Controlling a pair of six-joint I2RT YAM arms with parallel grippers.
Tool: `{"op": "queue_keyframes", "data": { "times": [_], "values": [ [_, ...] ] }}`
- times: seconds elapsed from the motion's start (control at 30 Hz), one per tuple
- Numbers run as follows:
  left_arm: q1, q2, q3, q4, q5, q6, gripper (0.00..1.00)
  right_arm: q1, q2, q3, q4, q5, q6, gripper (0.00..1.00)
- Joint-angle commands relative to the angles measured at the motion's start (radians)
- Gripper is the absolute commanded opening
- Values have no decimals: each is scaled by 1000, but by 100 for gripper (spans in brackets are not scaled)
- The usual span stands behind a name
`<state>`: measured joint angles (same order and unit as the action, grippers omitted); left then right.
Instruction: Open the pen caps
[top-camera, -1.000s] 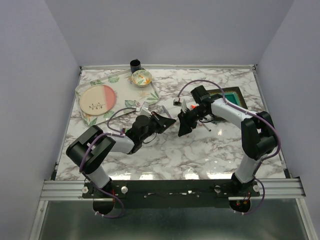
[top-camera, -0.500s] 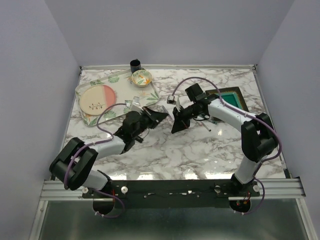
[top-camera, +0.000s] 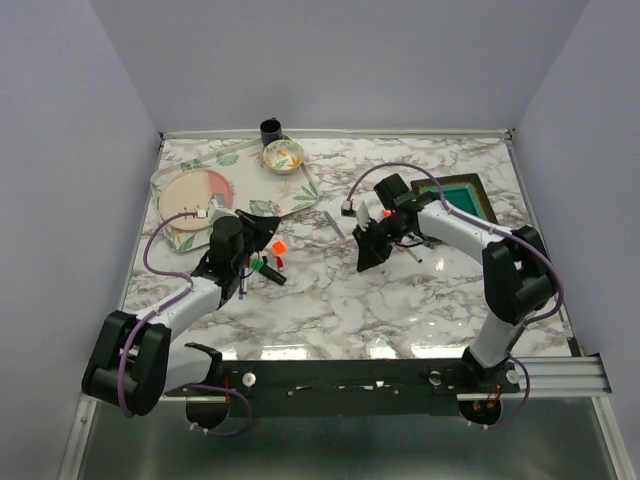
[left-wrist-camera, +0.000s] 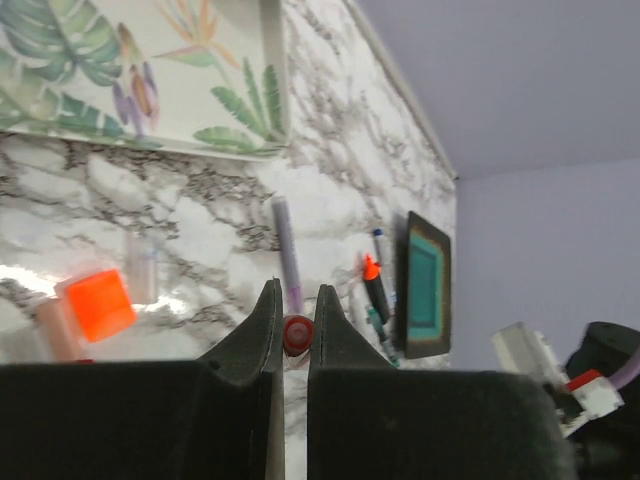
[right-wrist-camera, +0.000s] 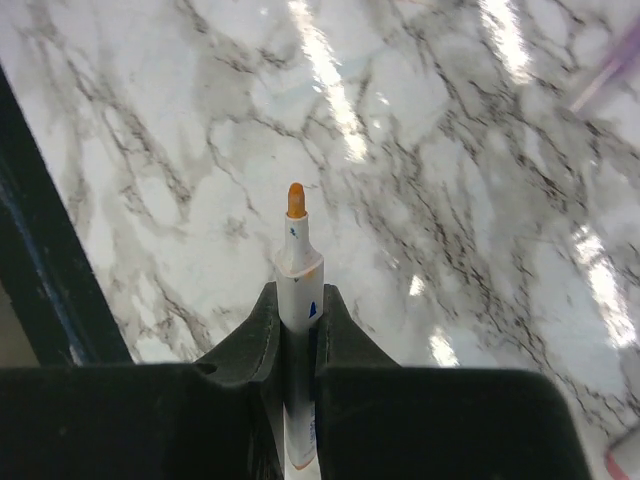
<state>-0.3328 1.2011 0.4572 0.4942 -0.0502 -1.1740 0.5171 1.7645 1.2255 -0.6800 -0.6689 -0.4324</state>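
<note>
The red pen cap (left-wrist-camera: 297, 335) should be released next beside the orange cap, since other loose caps lie there. My left gripper needs to move down and back to that spot (left-wrist-camera: 70, 350).
In the left wrist view my left gripper (left-wrist-camera: 296, 318) is shut on a small red pen cap (left-wrist-camera: 297, 335), seen end-on between the jaws. From above, the left gripper (top-camera: 268, 226) hovers near the placemat's corner. An orange cap (top-camera: 279, 247) lies loose on the marble below it, by a black highlighter with a green cap (top-camera: 258, 266). My right gripper (top-camera: 364, 258) is shut on a white pen (right-wrist-camera: 298, 275); its orange tip is bare and points down at the table. A purple pen (left-wrist-camera: 288, 255) lies mid-table, and a black highlighter (left-wrist-camera: 376, 290) lies beside the teal tray (top-camera: 462, 196).
A floral placemat (top-camera: 300, 190) at the back left carries a pink plate (top-camera: 195, 197) and a small bowl (top-camera: 283, 155). A black cup (top-camera: 271, 129) stands at the back edge. A few more pens (top-camera: 414, 247) lie beside the right arm.
The two grippers were tip to tip in the middle. The left arm has swung back to the left with the red cap. The right gripper has stayed, with the uncapped pen.
</note>
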Motion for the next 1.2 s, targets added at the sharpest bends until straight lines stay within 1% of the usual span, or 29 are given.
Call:
{"op": "queue_keyframes", "data": {
  "times": [0.0,0.1,0.17,0.23,0.27,0.33,0.53,0.57,0.67,0.7,0.8,0.83,0.97,1.0,1.17],
  "values": [
    [6,17,-2,-179,-26,168,0,-87,-60,-24,82,181,47,1],
    [6,40,6,-222,-45,223,0,-161,-54,-27,83,189,55,3],
    [6,64,20,-246,-53,258,0,-186,-57,-32,86,199,55,4],
    [5,93,29,-263,-48,272,3,-216,-57,-34,91,213,60,7],
    [5,104,32,-266,-43,284,6,-226,-56,-34,92,232,63,7],
    [5,129,38,-272,-31,295,7,-247,-56,-37,100,242,64,9],
    [3,143,41,-296,-31,333,17,-261,-22,-37,119,310,70,10],
    [3,144,43,-298,-33,338,21,-262,-19,-37,122,333,73,11],
    [3,147,44,-304,-36,347,26,-267,-8,-40,137,371,77,13],
    [3,152,46,-304,-34,349,30,-266,-7,-41,145,380,75,13],
    [3,160,51,-304,-33,352,34,-266,13,-38,152,417,77,18],
    [3,160,49,-304,-31,352,35,-266,19,-38,155,431,78,20],
    [5,153,57,-312,-30,355,38,-266,52,-34,158,483,69,23],
    [3,149,57,-316,-30,356,39,-266,61,-34,157,486,67,24],
    [5,123,67,-335,-28,369,40,-267,78,-26,151,496,67,29]
  ]
}}
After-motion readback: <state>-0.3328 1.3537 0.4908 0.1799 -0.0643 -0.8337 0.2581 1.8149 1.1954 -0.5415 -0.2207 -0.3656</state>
